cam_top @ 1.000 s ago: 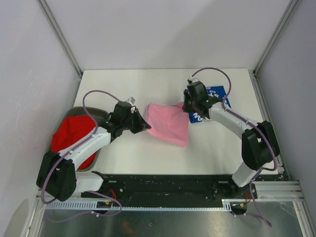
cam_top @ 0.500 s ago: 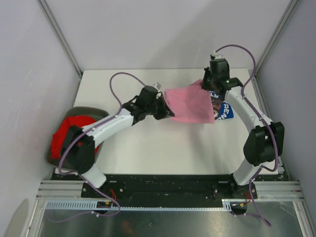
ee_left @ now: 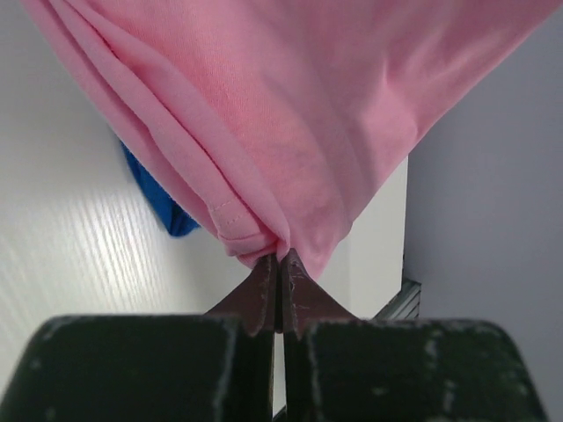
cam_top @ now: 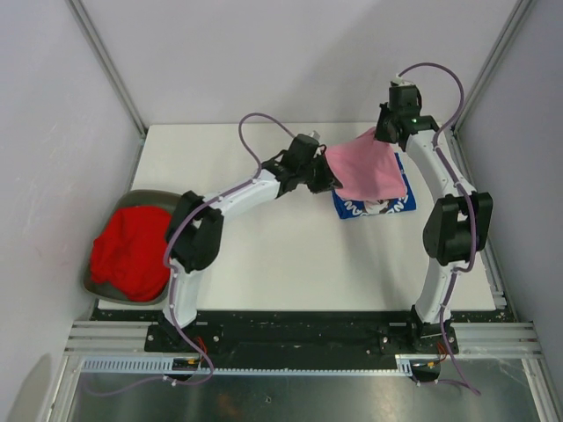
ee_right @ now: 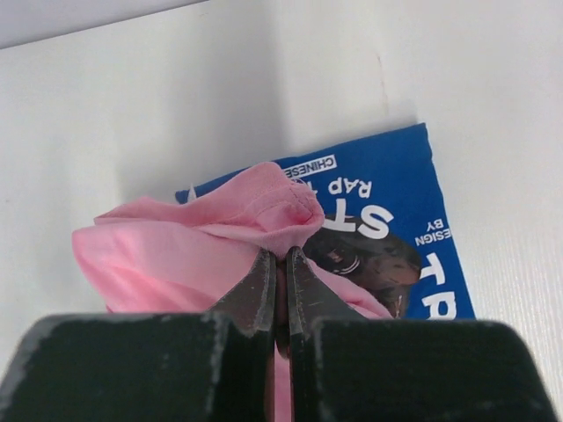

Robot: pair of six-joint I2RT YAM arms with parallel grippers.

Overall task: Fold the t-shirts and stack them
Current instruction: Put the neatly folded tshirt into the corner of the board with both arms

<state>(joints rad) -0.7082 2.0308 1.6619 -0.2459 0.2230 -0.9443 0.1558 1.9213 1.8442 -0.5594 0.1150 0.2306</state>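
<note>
I need to move the pink shirt's far corner to the right in the top view with my right gripper, toward the blue shirt's uncovered edge, and then let go of it.
The folded pink t-shirt (cam_top: 365, 167) hangs between both grippers over the folded blue t-shirt (cam_top: 378, 207) at the table's back right. My left gripper (cam_top: 330, 178) is shut on the pink shirt's left corner (ee_left: 264, 237). My right gripper (cam_top: 380, 134) is shut on its far corner (ee_right: 273, 220). The blue shirt with white lettering and dark print shows under the pink cloth in the right wrist view (ee_right: 387, 220); a bit of it shows in the left wrist view (ee_left: 154, 198). The red t-shirt (cam_top: 132, 251) lies bunched in the grey bin.
The grey oval bin (cam_top: 95, 283) sits at the table's left edge. The white table (cam_top: 264, 255) is walled by grey panels on the left, back and right. The right table edge and wall (ee_left: 475, 220) are close behind the pink shirt.
Both grippers carried the pink shirt from the table's middle back and to the right, over the blue shirt. Both arms stretched far out.
</note>
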